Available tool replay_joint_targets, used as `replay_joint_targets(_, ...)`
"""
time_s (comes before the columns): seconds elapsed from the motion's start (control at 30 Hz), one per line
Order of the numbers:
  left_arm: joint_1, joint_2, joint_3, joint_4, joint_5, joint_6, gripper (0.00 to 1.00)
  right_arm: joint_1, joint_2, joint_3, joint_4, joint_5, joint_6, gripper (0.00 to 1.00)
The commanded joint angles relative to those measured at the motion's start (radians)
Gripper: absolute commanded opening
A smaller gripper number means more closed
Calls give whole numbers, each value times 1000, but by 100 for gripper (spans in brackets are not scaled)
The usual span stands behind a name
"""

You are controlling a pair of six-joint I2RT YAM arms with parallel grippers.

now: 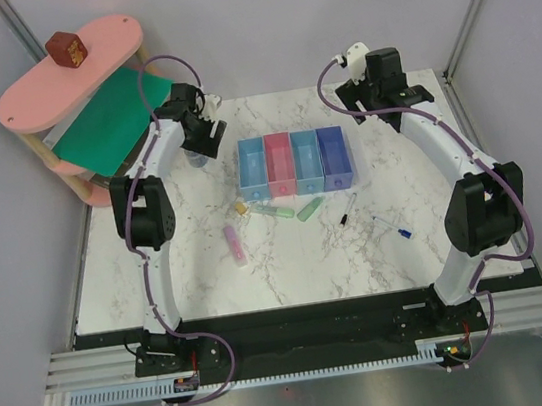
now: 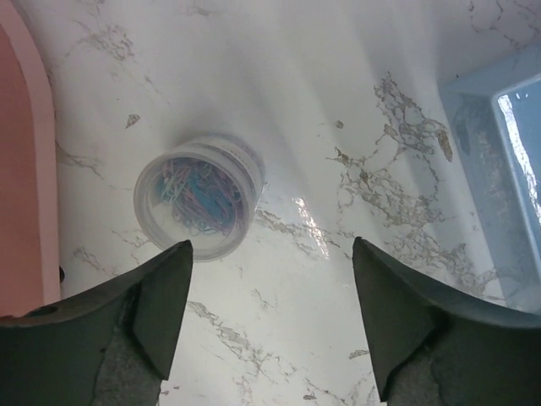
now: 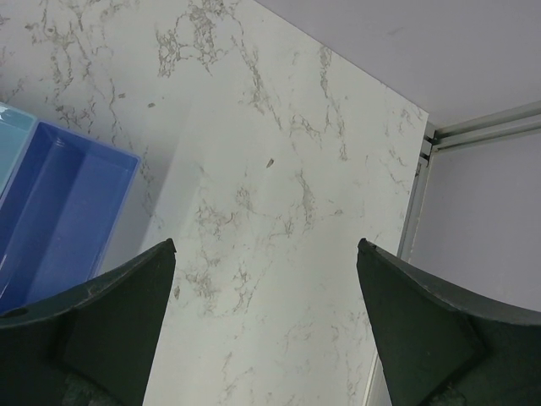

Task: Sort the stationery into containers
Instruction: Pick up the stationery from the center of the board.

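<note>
The left gripper will next move toward the pink shelf and down around the tub (image 1: 196, 159) (image 2: 201, 196), which sits off-centre toward the finger by that shelf.
Four open bins stand in a row mid-table: light blue (image 1: 253, 165), pink (image 1: 279, 161), blue (image 1: 306, 158) and blue-violet (image 1: 335, 154). In front of them lie a pink stick (image 1: 235, 243), a yellow piece (image 1: 241, 207), a green stick (image 1: 277, 211), a mint stick (image 1: 309, 209), a black pen (image 1: 343, 219) and a blue-tipped pen (image 1: 392, 226). A small round clear tub of bluish paper clips (image 2: 199, 196) stands left of the bins. My left gripper (image 2: 270, 254) hangs open and empty just above and beside it. My right gripper (image 3: 266, 254) is open and empty over bare table, right of the blue-violet bin (image 3: 59, 211).
A pink oval shelf (image 1: 71, 70) with a brown block (image 1: 66, 49) and a green sheet (image 1: 108, 120) stands at the back left; its edge shows in the left wrist view (image 2: 21, 169). The enclosure frame (image 3: 473, 131) borders the table's right edge.
</note>
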Motion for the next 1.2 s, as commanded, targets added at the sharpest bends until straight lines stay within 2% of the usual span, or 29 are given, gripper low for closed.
replay_joint_targets(0.0, 28, -12, 32, 32, 4, 48, 88, -4, -17, 16, 1, -14, 16, 96)
replay_joint_targets(0.17, 51, 26, 59, 33, 13, 63, 89, -3, -19, 14, -4, -17, 16, 96)
replay_joint_targets(0.4, 56, 88, 128, 38, 19, 90, 97, -5, -22, 17, -7, -15, 14, 97)
replay_joint_targets(0.77, 56, 155, 144, 38, 47, 126, 99, -5, -33, 13, -12, -14, 19, 98)
replay_joint_targets(0.87, 56, 161, 147, 41, 44, 130, 97, -6, -36, 11, -15, -12, 19, 98)
replay_joint_targets(1.17, 57, 154, 136, 42, 61, 121, 79, -9, -31, 19, -15, -9, 30, 98)
